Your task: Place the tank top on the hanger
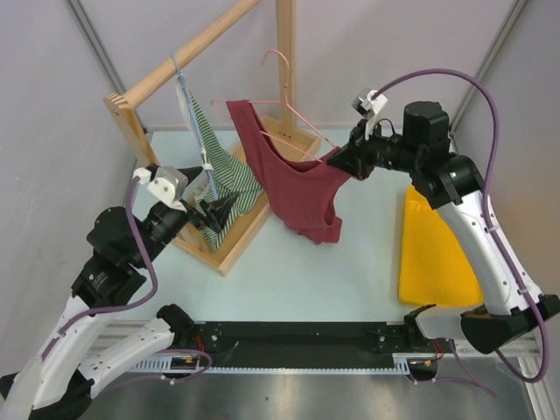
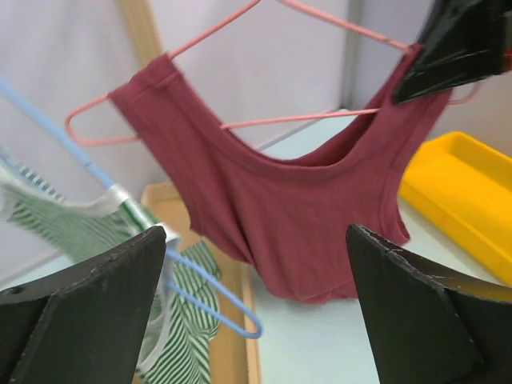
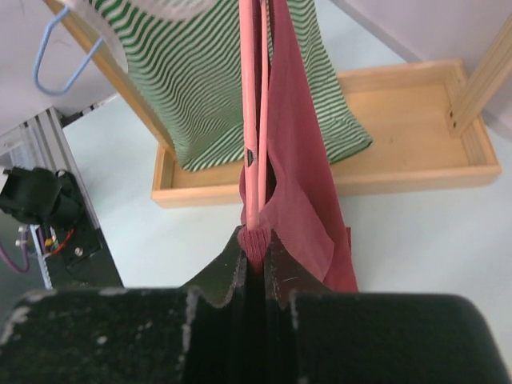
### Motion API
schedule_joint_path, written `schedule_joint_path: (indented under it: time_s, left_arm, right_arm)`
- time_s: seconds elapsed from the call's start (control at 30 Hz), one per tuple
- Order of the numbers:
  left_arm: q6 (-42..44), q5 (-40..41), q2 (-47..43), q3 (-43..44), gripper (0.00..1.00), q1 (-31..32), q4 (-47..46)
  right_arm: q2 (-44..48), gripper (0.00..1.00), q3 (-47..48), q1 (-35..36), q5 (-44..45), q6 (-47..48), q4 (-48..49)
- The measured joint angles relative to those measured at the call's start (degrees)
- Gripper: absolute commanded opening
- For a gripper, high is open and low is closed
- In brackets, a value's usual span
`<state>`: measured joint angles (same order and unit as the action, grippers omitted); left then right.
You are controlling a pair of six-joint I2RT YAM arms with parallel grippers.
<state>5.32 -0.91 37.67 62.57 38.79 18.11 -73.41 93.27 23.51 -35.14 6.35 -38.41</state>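
My right gripper needs to bring the hanger's unhung hook outward, to the left in the top view, onto the wooden bar and let go of the tank top's strap.
The maroon tank top (image 1: 297, 188) hangs in the air from the pink wire hanger (image 1: 302, 118), whose hook points up by the wooden post. One strap is draped over the hanger's left end (image 2: 152, 76). My right gripper (image 1: 337, 159) is shut on the other strap at the hanger's right end; in the right wrist view the ribbed strap (image 3: 258, 240) is pinched between the jaws beside the pink wire (image 3: 252, 120). My left gripper (image 1: 229, 208) is open and empty, below and left of the tank top (image 2: 296, 208), its fingers (image 2: 80, 312) wide apart.
A green-and-white striped garment (image 1: 223, 162) hangs on a pale blue hanger (image 2: 208, 280) from the wooden rail (image 1: 201, 44). The rack's wooden base tray (image 1: 236, 245) lies under it. A yellow tray (image 1: 437, 254) sits at the right.
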Motion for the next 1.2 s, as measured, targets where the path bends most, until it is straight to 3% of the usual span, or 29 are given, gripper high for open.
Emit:
schedule_joint_path:
  time_s: [0.27,0.8,1.2]
  left_arm:
    - [-2.4,9.8,-0.5,0.0,0.99,-0.8,0.5]
    - [-3.4,10.2,-1.2,-1.4,0.99,-1.2,0.7]
    - [-3.9,9.2,-3.7,-1.4,1.00,-1.3,4.1]
  right_arm:
    - [-9.1,0.00,11.3,5.6,5.7,-1.9,0.1]
    - [-27.5,0.00,36.3,10.6,11.6,-4.3,-2.6]
    - [-36.2,0.00,42.7,11.3,11.8,-5.4,-3.4]
